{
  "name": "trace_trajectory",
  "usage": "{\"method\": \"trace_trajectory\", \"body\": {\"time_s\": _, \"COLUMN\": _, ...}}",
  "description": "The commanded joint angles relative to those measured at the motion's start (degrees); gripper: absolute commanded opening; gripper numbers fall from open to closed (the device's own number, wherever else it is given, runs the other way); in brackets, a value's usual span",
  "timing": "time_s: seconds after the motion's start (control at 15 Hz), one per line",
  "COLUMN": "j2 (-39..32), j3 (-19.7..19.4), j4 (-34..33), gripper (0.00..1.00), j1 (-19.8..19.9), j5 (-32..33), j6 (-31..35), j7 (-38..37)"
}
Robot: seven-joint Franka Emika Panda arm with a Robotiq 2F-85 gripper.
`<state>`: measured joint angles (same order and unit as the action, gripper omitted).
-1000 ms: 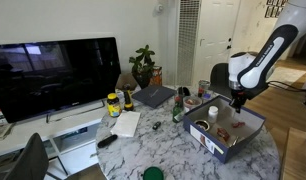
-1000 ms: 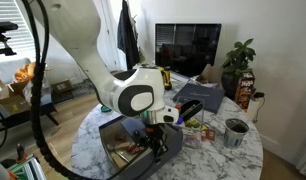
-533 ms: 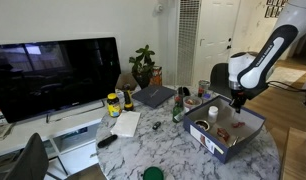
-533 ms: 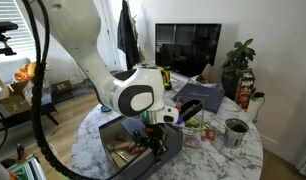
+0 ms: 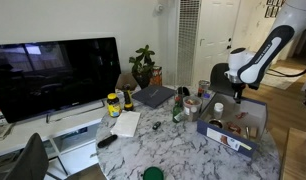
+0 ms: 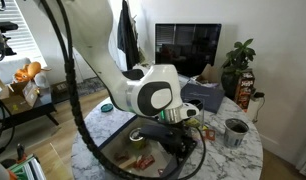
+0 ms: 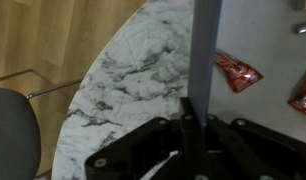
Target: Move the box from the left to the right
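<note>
The gripper slides the gripped side of the box to the left in the wrist view, toward the grey chair, next and releases it, since bare marble lies on that side.
The box [image 5: 231, 139] is large and shallow with blue-grey low walls and a paler floor. It lies on the marble table near its edge and holds red packets [image 7: 236, 72] and small items. It also shows in an exterior view [image 6: 120, 150]. My gripper [image 5: 239, 99] stands over one wall of the box. In the wrist view the gripper [image 7: 186, 112] is shut on the upright blue-grey wall [image 7: 205, 45]. The robot arm hides part of the box in an exterior view, where the gripper [image 6: 180, 138] sits low at the box.
A dark grey box lid [image 5: 153, 96] lies behind a green bottle [image 5: 177, 110]. A yellow jar [image 5: 113, 103], white paper [image 5: 124, 123], a TV [image 5: 53, 75] and a plant [image 5: 145, 65] stand nearby. A metal cup [image 6: 234, 131] sits near the table edge. A grey chair [image 7: 13, 130] stands beside the table.
The box has slid and turned along the table with my gripper holding its wall. The arm has shifted with it and stretched out further.
</note>
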<state>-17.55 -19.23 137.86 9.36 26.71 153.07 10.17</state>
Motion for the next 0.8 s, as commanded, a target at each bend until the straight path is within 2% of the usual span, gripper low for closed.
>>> {"method": "trace_trajectory", "body": {"time_s": 0.0, "j2": -4.28, "j3": -0.19, "j4": -10.14, "gripper": 0.00, "j1": 1.68, "j5": 4.76, "j6": -6.19, "j7": 7.84}}
{"method": "trace_trajectory", "body": {"time_s": 0.07, "j2": -1.06, "j3": 0.87, "j4": -4.74, "gripper": 0.02, "j1": 1.96, "j5": 2.12, "j6": -3.51, "j7": 4.80}}
{"method": "trace_trajectory", "body": {"time_s": 0.2, "j2": -2.55, "j3": 0.88, "j4": -8.57, "gripper": 0.02, "j1": 2.38, "j5": 3.34, "j6": -5.40, "j7": 6.76}}
{"method": "trace_trajectory", "body": {"time_s": 0.4, "j2": -3.88, "j3": 0.87, "j4": -9.61, "gripper": 0.02, "j1": 2.34, "j5": 3.70, "j6": -5.49, "j7": 6.92}}
{"method": "trace_trajectory", "body": {"time_s": 0.53, "j2": -7.13, "j3": -1.06, "j4": -12.88, "gripper": 0.00, "j1": 1.52, "j5": 6.35, "j6": -5.23, "j7": 3.74}}
{"method": "trace_trajectory", "body": {"time_s": 0.73, "j2": -12.10, "j3": -2.33, "j4": -18.96, "gripper": 0.00, "j1": 2.41, "j5": 7.71, "j6": -5.87, "j7": 3.25}}
